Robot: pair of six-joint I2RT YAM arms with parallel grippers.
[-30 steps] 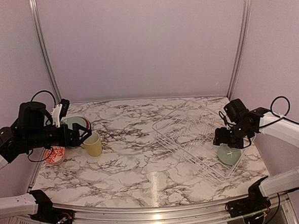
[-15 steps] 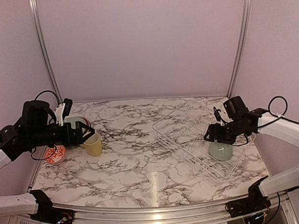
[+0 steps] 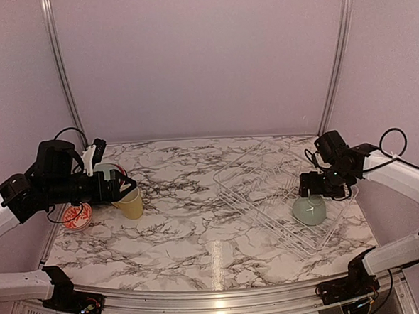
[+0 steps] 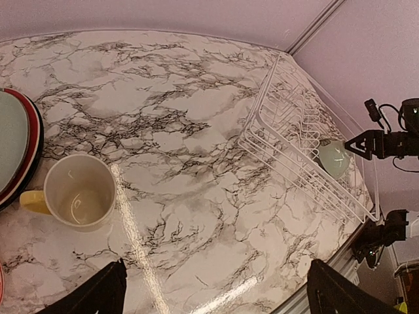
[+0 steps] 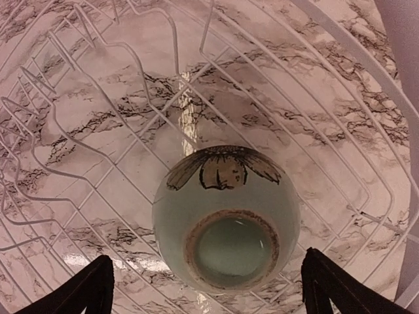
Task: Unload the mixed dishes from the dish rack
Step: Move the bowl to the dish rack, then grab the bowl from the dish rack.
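Observation:
The bowl is upside down, and its raised foot ring [image 3: 313, 201] [image 5: 231, 251] faces up below my right gripper. My right gripper will next lower its open fingers to both sides of it and close.
The white wire dish rack [image 3: 264, 185] stands on the right half of the table. A pale green bowl [image 3: 309, 210] lies upside down in its near right part. In the right wrist view the bowl [image 5: 226, 219] shows its foot ring and a flower mark. My right gripper [image 3: 317, 190] hovers just above it, open and empty [image 5: 213, 296]. My left gripper [image 3: 124, 186] is open and empty over the yellow mug [image 3: 132, 203], which stands upright [image 4: 79, 192]. The pale green plate [image 3: 103, 169] tops a stack with a red-rimmed plate [image 4: 33, 147].
A small white-and-red bowl [image 3: 76, 216] sits at the far left edge. The table's [image 3: 200, 229] marble top runs between mug and rack. The rack [image 4: 298, 140] sits close to the right wall and the front right corner.
The pale green bowl shifted a little left and settled upside down in the rack. My right gripper swung left, then back right above it. My left gripper edged right over the mug.

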